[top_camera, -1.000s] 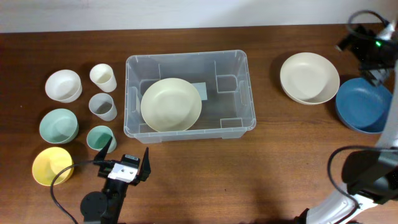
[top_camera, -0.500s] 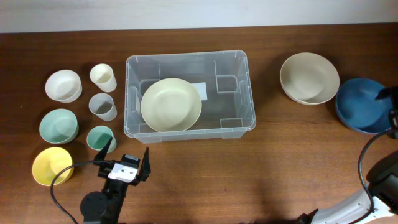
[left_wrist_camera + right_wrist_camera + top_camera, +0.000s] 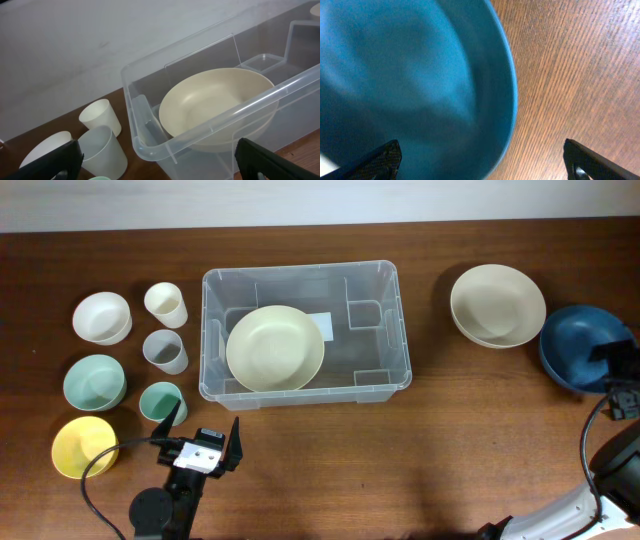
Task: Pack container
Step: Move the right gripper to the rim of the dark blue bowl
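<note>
The near rim of the blue bowl already runs between the spread fingers of my right gripper, so next my right gripper will move down over that rim and close.
The clear plastic container (image 3: 384,285) stands mid-table with a cream bowl (image 3: 275,347) inside; both show in the left wrist view, container (image 3: 150,145) and bowl (image 3: 212,102). My left gripper (image 3: 203,442) is open and empty, near the front edge, just short of the container. My right gripper (image 3: 618,375) is open over the right side of the blue bowl (image 3: 575,345) at the far right. In the right wrist view the blue bowl (image 3: 410,85) fills the left, its rim lying between my spread fingers (image 3: 382,160).
A cream bowl sits right of the container. Left of it stand a white bowl (image 3: 102,317), mint bowl (image 3: 94,382), yellow bowl (image 3: 82,446), and three cups: cream (image 3: 165,304), grey (image 3: 165,351), teal (image 3: 161,401).
My right arm swung from the far right back corner down to the blue bowl's right side. The left arm and the container have not moved.
</note>
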